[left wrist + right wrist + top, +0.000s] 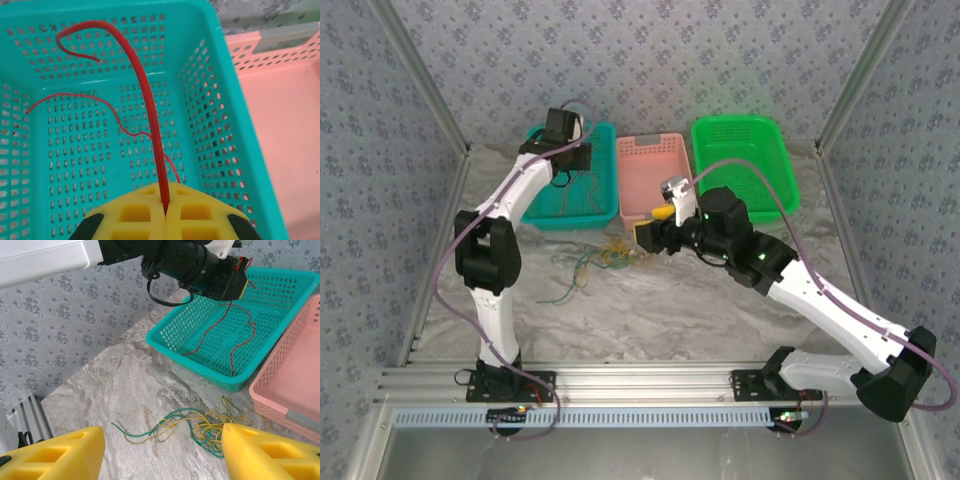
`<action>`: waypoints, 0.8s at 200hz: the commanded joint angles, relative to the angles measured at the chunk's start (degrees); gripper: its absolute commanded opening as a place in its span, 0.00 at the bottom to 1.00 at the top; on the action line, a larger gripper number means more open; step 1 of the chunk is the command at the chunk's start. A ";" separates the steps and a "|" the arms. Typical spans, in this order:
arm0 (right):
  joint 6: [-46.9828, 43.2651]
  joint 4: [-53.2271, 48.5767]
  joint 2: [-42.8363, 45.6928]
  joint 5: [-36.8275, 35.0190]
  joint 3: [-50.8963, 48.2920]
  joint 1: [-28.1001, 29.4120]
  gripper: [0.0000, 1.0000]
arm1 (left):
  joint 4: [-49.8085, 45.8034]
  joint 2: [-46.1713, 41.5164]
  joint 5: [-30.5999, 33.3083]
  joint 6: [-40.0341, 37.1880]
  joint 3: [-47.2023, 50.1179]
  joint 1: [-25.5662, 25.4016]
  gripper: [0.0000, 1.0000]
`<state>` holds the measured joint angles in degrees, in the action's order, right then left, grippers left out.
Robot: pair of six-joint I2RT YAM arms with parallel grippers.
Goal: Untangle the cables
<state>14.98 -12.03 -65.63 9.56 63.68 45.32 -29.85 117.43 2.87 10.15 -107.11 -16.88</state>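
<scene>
I should next lower my left gripper a little toward the bottom of the teal basket below it and let go of the red cable where a thinner one already lies.
My left gripper [166, 212] hangs over the teal basket [210, 100], shut on a red cable [145, 90] that rises from between its yellow pads and curls over. A thinner red cable [100, 100] trails across the basket floor. In the top view the left gripper [565, 150] is above that basket's back half. A tangle of green and yellow cables [210, 425] lies on the marble table in front of the baskets. My right gripper [162, 440] is open high above the tangle [600, 258], one finger on each side, nothing between them.
Three baskets line the back of the table: teal [590, 205], pink [650, 150] and green [740, 130]. The pink basket's corner [280, 400] sits close to the tangle's right. Patterned walls enclose the table on three sides.
</scene>
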 commanded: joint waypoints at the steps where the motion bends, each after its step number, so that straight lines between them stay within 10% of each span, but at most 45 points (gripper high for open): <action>1: 0.22 0.92 0.76 -1.24 -0.29 0.45 0.65 | -0.69 1.40 2.62 1.43 -1.17 -0.34 0.00; 57: 0.71 0.42 0.82 -1.98 -0.98 0.31 0.65 | -6.52 4.94 2.03 3.24 -7.38 -0.47 0.06; 96: 1.50 0.00 0.10 -2.78 -1.93 -0.21 0.66 | -6.73 1.58 2.52 5.54 -5.94 -0.78 0.45; 160: 5.02 1.30 0.35 -5.68 -5.13 -0.47 0.66 | -1.25 -10.15 4.43 14.59 6.69 -3.88 0.63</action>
<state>17.74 -11.97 -65.63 6.20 59.55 45.25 -33.58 114.74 5.48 20.29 -103.85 -18.65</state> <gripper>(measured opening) 0.659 0.627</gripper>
